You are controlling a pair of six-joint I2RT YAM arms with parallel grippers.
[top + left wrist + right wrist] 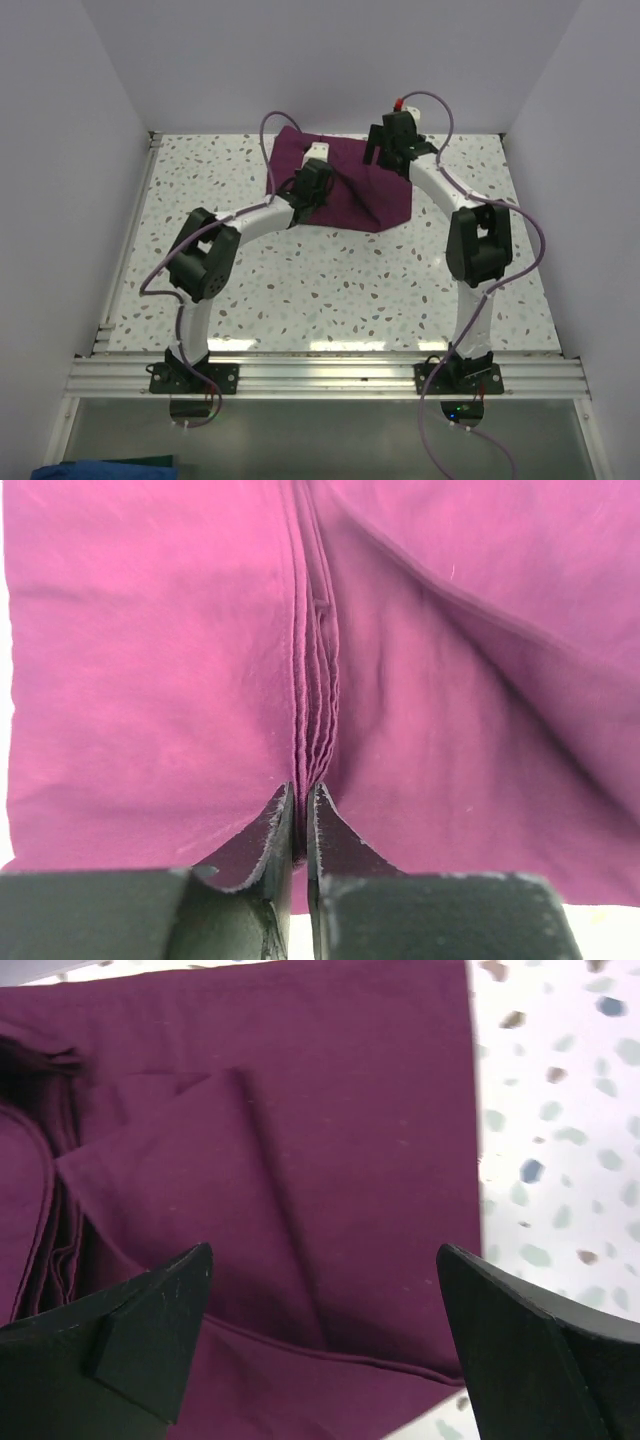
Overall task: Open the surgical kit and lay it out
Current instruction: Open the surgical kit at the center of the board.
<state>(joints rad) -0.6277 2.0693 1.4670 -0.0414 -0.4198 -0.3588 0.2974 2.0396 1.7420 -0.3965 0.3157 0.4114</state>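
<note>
My left gripper should next pull the pinched fold on the wrap to the left in the top view, over the table, and let go.
The dark purple cloth wrap (352,190) lies folded at the far middle of the table. My left gripper (318,158) is over its left part, shut on a bunched ridge of stacked cloth folds (312,710); the pinch (298,815) shows in the left wrist view. My right gripper (388,150) is open above the wrap's far right part. In the right wrist view its fingers (150,1320) straddle a folded flap and hem (300,1260) without touching. The steel tray and instruments are hidden.
The speckled tabletop (300,290) stretches around the wrap and shows to its right in the right wrist view (560,1110). White walls close in the left, far and right sides. An aluminium rail (330,375) with the arm bases runs along the near edge.
</note>
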